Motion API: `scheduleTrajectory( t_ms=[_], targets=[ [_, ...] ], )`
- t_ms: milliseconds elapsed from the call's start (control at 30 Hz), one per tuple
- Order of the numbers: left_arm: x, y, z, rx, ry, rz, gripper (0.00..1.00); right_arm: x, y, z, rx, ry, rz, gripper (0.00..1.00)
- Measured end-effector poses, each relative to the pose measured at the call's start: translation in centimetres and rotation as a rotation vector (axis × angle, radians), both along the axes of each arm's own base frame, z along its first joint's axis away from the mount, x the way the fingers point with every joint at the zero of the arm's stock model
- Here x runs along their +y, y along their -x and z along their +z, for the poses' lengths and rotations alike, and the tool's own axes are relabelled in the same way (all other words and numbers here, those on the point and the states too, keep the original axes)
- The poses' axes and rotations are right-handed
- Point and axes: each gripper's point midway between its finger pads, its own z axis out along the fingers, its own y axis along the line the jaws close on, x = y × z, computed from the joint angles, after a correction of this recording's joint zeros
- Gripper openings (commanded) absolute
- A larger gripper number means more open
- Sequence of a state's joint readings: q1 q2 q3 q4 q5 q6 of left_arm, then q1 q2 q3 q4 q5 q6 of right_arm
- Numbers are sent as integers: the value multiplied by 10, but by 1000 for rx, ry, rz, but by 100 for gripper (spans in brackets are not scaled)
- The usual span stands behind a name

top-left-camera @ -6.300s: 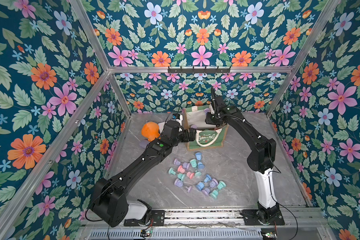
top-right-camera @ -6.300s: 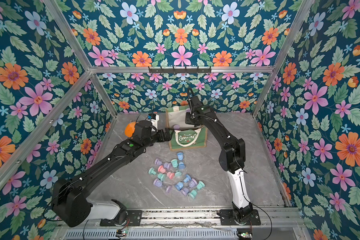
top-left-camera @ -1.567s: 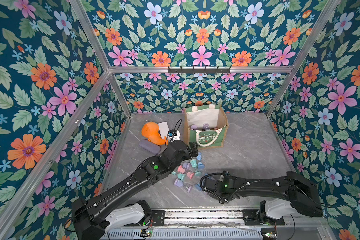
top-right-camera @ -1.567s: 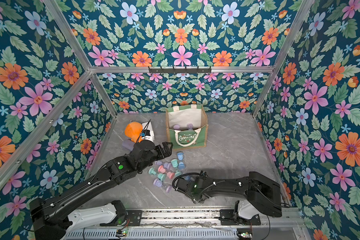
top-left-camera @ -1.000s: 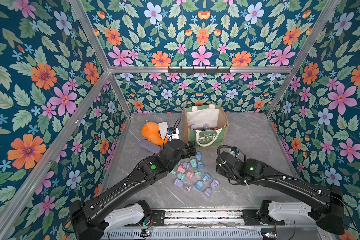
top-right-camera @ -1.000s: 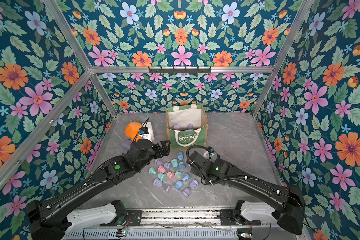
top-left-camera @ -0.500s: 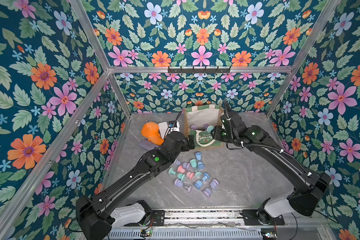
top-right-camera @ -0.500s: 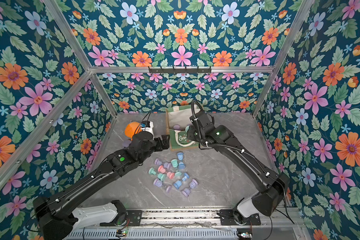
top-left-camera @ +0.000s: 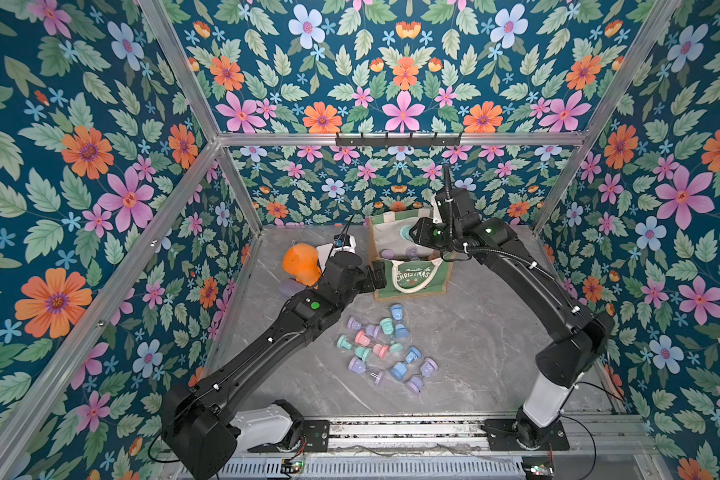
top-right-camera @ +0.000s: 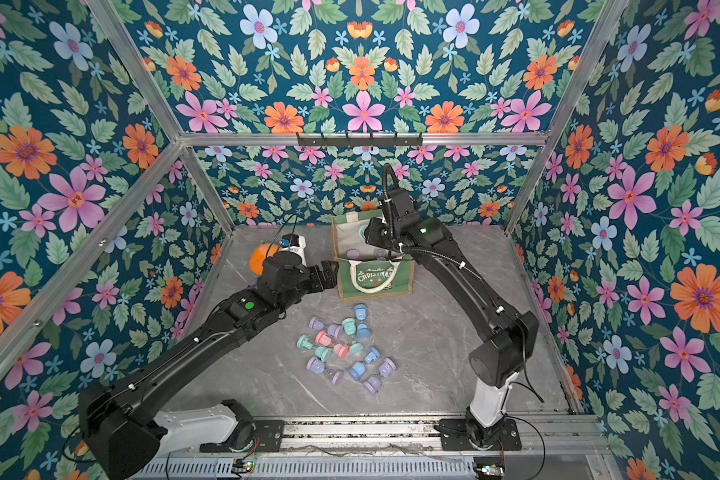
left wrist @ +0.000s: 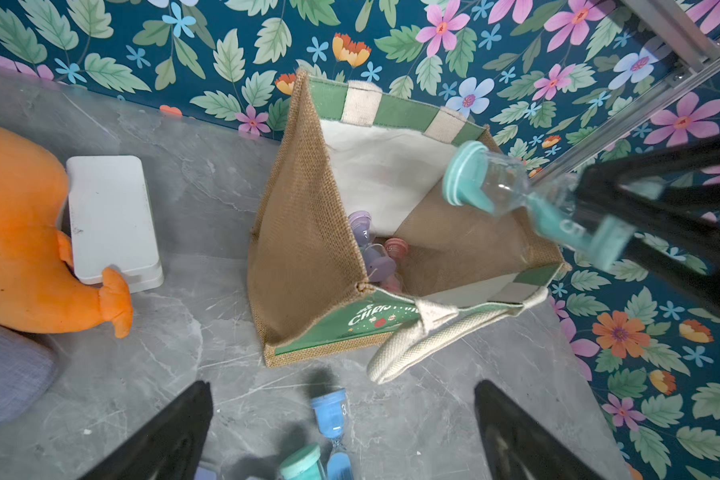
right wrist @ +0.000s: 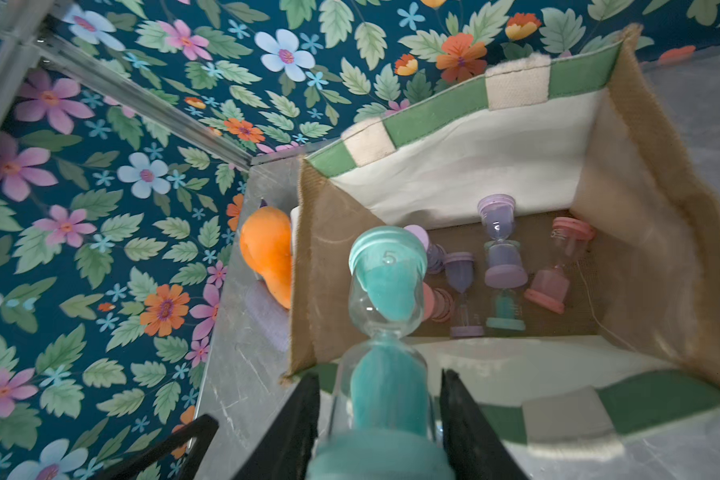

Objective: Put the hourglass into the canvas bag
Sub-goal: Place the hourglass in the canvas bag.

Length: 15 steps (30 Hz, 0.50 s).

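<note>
The bag's bottom (top-left-camera: 400, 253) (right wrist: 453, 244) and the hourglasses in it are below my right gripper. I next need to lower the teal hourglass through the bag's opening with that gripper and release it among them.
The canvas bag (top-left-camera: 410, 276) (top-right-camera: 373, 276) stands open at the back of the table, green front with tan burlap sides (left wrist: 304, 232) and cream lining (right wrist: 454, 174). My right gripper (top-left-camera: 418, 237) (right wrist: 380, 374) hangs over the bag's mouth, shut on a teal hourglass (right wrist: 385, 291) (left wrist: 528, 199) that tilts down into the opening. Several purple, pink and teal hourglasses (right wrist: 499, 249) lie on the bag's bottom. My left gripper (top-left-camera: 377, 274) (left wrist: 341, 386) is open and holds nothing, raised well above the table by the bag's front left corner.
Several loose pastel hourglasses (top-left-camera: 385, 349) lie on the grey table in front of the bag. An orange plush toy (top-left-camera: 300, 266), a white box (left wrist: 109, 216) and a grey cushion (left wrist: 9, 370) sit left of the bag. Floral walls close in on three sides.
My right arm lifted the teal hourglass from the pile on the table and carried it back to above the bag's mouth. My left gripper moved back toward the bag's left corner.
</note>
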<state>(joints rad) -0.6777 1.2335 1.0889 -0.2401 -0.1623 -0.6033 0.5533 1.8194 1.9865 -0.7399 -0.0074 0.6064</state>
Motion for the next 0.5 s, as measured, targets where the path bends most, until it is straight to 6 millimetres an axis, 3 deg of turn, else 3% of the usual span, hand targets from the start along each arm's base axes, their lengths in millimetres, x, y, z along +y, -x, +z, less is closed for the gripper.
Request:
scheduleTrajectory(
  t_ms=[500],
  targets=[
    [-1, -23, -22, 31, 2, 17, 100, 45, -72, -88, 100, 29, 57, 24]
  ],
)
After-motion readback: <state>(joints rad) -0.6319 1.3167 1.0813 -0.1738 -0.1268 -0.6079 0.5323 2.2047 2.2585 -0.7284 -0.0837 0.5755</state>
